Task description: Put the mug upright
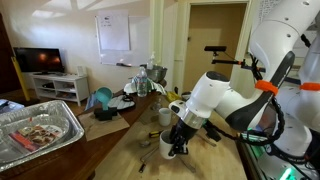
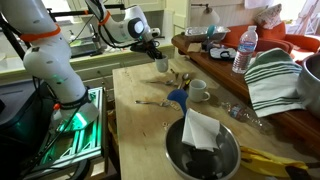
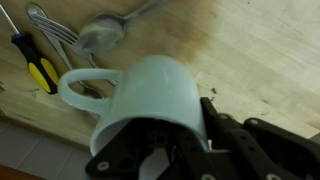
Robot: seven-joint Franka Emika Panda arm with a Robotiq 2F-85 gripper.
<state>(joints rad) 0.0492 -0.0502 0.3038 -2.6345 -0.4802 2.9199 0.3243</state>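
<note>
The mug still hangs over the bare tabletop [image 2: 163, 77] beside the spoon, so my gripper will next lower it onto that spot below and let go of the mug's rim.
The white mug [image 3: 150, 90], with its loop handle to the left, fills the wrist view; its open mouth faces the camera. My gripper [image 3: 178, 138] is shut on the mug's rim, one finger inside and one outside. In both exterior views the gripper [image 1: 178, 132] [image 2: 153, 48] holds the mug [image 1: 168, 148] [image 2: 161, 65] upright just over the wooden table [image 2: 135, 120]. The mug hangs clear above the table.
A spoon [image 3: 100, 35], a fork [image 3: 48, 22] and a yellow-handled screwdriver [image 3: 38, 68] lie beside the mug. A slimmer white cup [image 2: 198, 90], a blue object [image 2: 178, 97], a metal bowl [image 2: 180, 165], a bottle [image 2: 240, 50] and a foil tray [image 1: 70, 125] stand around.
</note>
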